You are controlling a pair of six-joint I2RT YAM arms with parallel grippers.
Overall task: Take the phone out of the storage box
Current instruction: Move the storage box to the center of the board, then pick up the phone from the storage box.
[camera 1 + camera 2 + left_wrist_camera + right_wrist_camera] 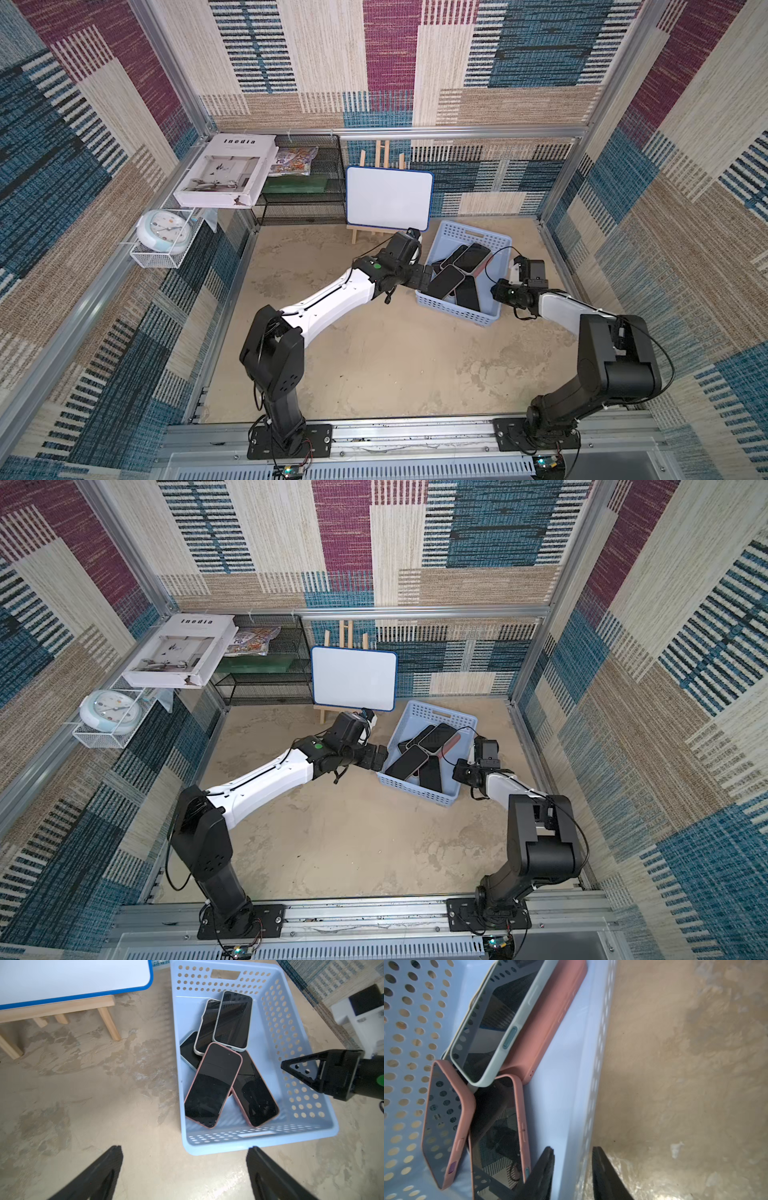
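Observation:
The pink-cased phone (446,282) (214,1084) lies below, inside the long side of the box, so my left gripper should move over that side, turn in line with the phone and go down.
The storage box (460,314) (420,791) is a pale blue perforated basket on the sandy floor at the right. Several phones lie piled inside it, dark screens up. A pink-cased phone (446,282) (214,1084) is on top, and another phone (497,1136) lies by the right-hand wall. My right gripper (573,1148) (496,290) straddles that long wall (583,1105), one finger inside, one outside, partly open. My left gripper (185,1147) (424,277) stands open just outside the opposite long side, holding nothing.
A whiteboard on a wooden easel (388,201) stands just behind the box and my left wrist. A black mesh rack (303,183), a large white book (226,174) and a clock in a white wire basket (164,235) sit at the back left.

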